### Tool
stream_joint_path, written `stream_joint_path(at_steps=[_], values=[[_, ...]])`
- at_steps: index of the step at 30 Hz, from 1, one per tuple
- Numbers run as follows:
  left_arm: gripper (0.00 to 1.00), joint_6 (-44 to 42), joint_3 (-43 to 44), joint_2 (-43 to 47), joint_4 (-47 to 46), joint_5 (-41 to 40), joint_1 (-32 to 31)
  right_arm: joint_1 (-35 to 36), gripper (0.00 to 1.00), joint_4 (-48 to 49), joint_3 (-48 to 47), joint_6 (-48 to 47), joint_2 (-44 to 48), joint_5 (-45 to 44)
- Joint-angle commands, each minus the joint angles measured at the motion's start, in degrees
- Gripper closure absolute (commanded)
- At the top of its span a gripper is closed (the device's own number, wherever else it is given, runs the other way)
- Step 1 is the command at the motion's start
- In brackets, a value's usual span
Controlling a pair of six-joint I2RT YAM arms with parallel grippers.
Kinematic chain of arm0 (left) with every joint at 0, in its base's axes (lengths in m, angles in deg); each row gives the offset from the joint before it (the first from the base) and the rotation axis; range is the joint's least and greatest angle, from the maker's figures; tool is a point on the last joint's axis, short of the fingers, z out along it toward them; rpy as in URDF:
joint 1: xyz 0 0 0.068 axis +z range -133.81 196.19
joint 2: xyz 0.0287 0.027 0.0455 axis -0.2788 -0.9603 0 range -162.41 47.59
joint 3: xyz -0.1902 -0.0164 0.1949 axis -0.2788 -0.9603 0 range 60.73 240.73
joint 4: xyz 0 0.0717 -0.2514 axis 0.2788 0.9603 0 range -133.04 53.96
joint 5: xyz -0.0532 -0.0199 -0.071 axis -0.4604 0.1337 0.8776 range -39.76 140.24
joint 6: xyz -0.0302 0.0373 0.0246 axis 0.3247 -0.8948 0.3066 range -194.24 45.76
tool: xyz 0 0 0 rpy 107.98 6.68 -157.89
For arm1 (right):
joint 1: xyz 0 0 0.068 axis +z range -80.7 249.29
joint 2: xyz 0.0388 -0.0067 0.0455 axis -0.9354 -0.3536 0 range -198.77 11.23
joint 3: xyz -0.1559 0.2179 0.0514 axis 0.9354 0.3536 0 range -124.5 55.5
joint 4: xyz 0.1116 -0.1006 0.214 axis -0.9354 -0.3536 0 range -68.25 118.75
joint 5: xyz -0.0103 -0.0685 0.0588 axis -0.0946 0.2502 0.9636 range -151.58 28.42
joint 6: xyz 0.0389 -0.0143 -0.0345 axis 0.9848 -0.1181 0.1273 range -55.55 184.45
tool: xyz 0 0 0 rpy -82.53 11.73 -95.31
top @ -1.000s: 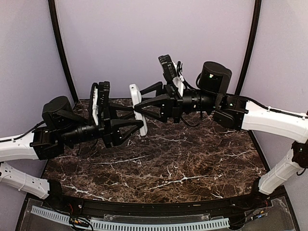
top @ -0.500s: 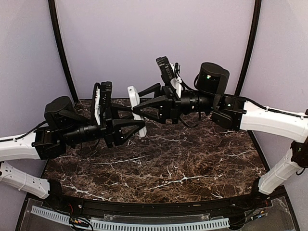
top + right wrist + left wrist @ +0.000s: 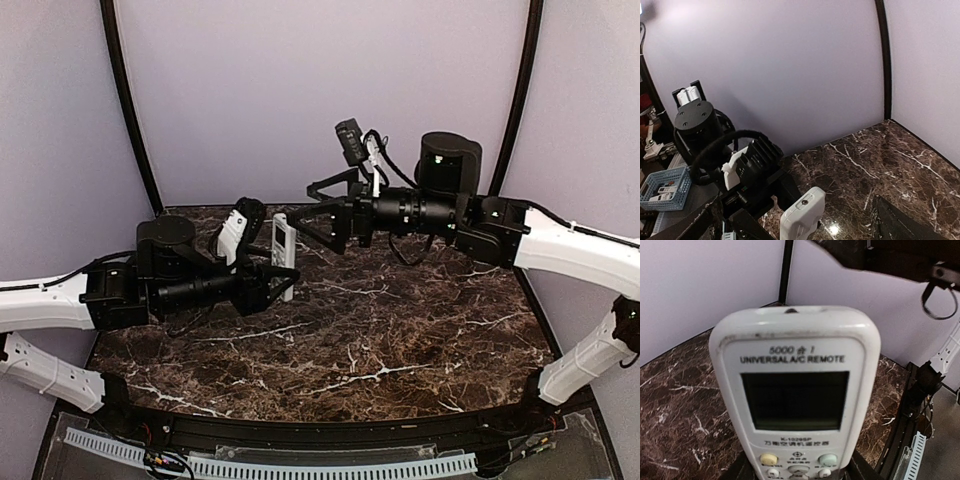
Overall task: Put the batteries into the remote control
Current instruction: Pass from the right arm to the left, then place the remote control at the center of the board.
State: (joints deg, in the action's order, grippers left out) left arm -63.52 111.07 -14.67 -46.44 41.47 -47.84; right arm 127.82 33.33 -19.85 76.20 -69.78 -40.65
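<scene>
My left gripper should move down, tilt the upright remote control downward and release it flat on the empty marble tabletop below.
The remote control (image 3: pixel 283 248) is a slim white handset held upright above the marble table (image 3: pixel 400 330). My left gripper (image 3: pixel 277 277) is shut on its lower end. In the left wrist view the remote control (image 3: pixel 795 385) fills the frame, display and small buttons facing the camera, with my left gripper (image 3: pixel 798 474) clamping it from both sides at the bottom edge. My right gripper (image 3: pixel 308 205) hangs open just right of the remote, touching nothing. In the right wrist view the remote's top end (image 3: pixel 802 212) shows between the spread right gripper (image 3: pixel 800 231) fingers. The batteries are out of view.
Dark marble tabletop (image 3: pixel 880 165) runs to lilac walls (image 3: pixel 300 90) at the back and sides, with black corner posts (image 3: pixel 128 110). A blue basket (image 3: pixel 662 187) of small items sits off the table, seen past the left arm in the right wrist view.
My right gripper has let go of the remote, opened wide and drawn back to the right. The left arm has lowered and turned the remote, still holding it.
</scene>
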Motion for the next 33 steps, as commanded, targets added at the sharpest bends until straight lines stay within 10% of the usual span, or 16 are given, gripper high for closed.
stream_joint_path(at_steps=[1, 13, 33], values=[[0.93, 11.3, 1.85, -2.72, 13.89, -5.72, 3.2, -0.91, 0.01, -6.45, 1.81, 1.39, 4.3, -17.03], [0.9, 29.39, 3.54, -20.78, 22.63, 7.78, 14.52, -1.44, 0.01, -22.38, 0.0, 6.31, 0.68, -27.37], [0.75, 32.03, 29.12, -52.7, 46.48, 14.0, 15.25, -1.4, 0.01, -24.44, -0.23, 6.0, -0.81, -26.27]])
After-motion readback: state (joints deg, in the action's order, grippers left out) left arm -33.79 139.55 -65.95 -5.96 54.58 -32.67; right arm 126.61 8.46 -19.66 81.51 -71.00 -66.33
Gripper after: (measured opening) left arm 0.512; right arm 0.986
